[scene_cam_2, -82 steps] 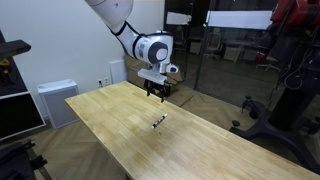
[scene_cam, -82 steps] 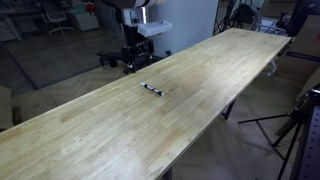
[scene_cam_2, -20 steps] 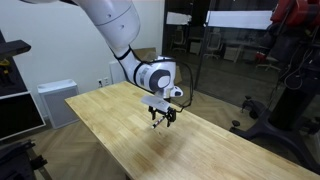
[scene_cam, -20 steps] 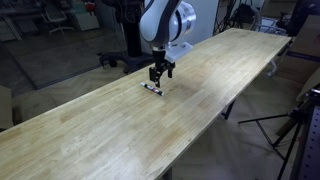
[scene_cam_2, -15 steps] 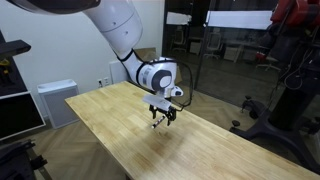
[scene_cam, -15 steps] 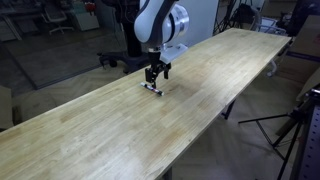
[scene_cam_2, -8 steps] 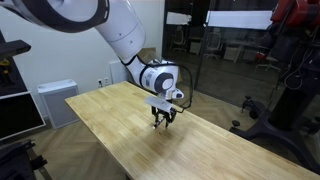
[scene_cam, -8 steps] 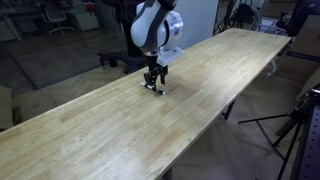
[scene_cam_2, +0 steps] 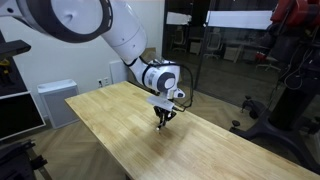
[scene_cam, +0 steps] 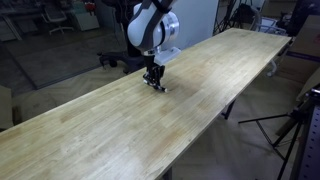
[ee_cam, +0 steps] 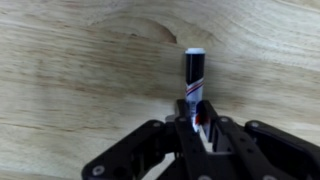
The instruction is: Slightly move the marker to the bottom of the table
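I should move the marker (ee_cam: 193, 75) low toward the table's edge by the tripod, turn it on the way and let it go, because the table is bare between my gripper and that edge.
The marker (ee_cam: 193, 75), black with a white band and a red-and-white label, lies on the light wooden table (ee_cam: 80, 70). In the wrist view its near end sits between the fingers of my gripper (ee_cam: 196, 122), which is shut on it; the far end sticks out beyond the fingertips. In both exterior views the gripper (scene_cam: 154, 83) (scene_cam_2: 162, 124) is down at the tabletop, and in exterior view 2 it hides most of the marker.
The table (scene_cam: 200, 90) is a long narrow plank running across the room. Office chairs and equipment (scene_cam: 70, 20) stand behind it. A tripod (scene_cam: 290, 130) stands by its near side, and a white cabinet (scene_cam_2: 55, 100) is beyond one end.
The gripper came down onto the marker and its fingers went from open to shut around it. The marker has stayed where it lay.
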You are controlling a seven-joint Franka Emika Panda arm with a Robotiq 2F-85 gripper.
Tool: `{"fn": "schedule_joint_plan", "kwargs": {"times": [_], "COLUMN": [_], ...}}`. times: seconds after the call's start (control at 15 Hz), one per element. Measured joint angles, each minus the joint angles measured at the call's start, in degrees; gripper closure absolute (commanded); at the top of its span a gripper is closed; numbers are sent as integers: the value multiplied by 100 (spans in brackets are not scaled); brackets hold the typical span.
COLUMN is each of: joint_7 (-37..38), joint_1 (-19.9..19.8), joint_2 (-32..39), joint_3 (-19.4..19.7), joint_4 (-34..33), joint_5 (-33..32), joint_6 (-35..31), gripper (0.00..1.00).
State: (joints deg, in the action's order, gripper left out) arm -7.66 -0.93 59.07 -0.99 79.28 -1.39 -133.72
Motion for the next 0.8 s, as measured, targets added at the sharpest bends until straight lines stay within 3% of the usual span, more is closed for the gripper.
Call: {"fn": "schedule_joint_plan", "kwargs": {"times": [0.47,0.8], "joint_7": [149,744], "joint_1": [-41,-62], "joint_2": [-19,-603], "joint_3": [0,-3], "joint_4": [59,1295], "joint_5": [196,752], "joint_6": [-145,-1083], "gripper": [95,95]}}
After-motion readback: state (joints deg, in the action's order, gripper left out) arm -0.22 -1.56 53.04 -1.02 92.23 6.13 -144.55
